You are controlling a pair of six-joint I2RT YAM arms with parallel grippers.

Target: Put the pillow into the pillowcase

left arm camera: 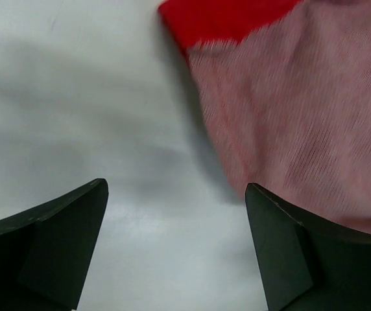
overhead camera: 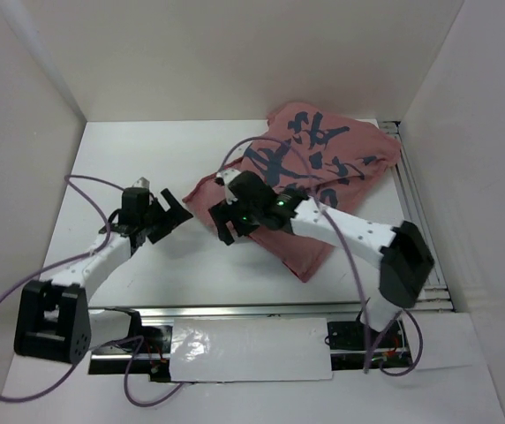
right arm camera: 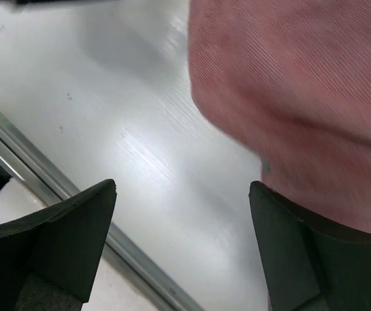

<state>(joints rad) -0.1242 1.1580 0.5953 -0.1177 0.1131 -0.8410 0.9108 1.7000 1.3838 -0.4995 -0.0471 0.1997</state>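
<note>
I should next move the fingers of my left gripper to the right in the top view, to the pillowcase's red-edged corner, because only bare table is between the fingers.
The pillowcase (overhead camera: 323, 168) lies bulging on the white table with its faded pink reverse and dark brush-like marks up. A bright red edge shows in the left wrist view (left arm camera: 224, 19). The pillow is hidden; I see no cream fabric. My left gripper (overhead camera: 175, 212) is open and empty, just left of the case's left corner, with pink fabric (left arm camera: 302, 116) ahead of its right finger. My right gripper (overhead camera: 222, 221) is open and empty over the case's near left edge, with pink fabric (right arm camera: 302, 84) beside its right finger.
White walls enclose the table (overhead camera: 129, 168) on the left, back and right. A metal rail (overhead camera: 261, 311) runs along the near edge and also shows in the right wrist view (right arm camera: 56, 188). Purple cables (overhead camera: 85, 181) loop from both arms.
</note>
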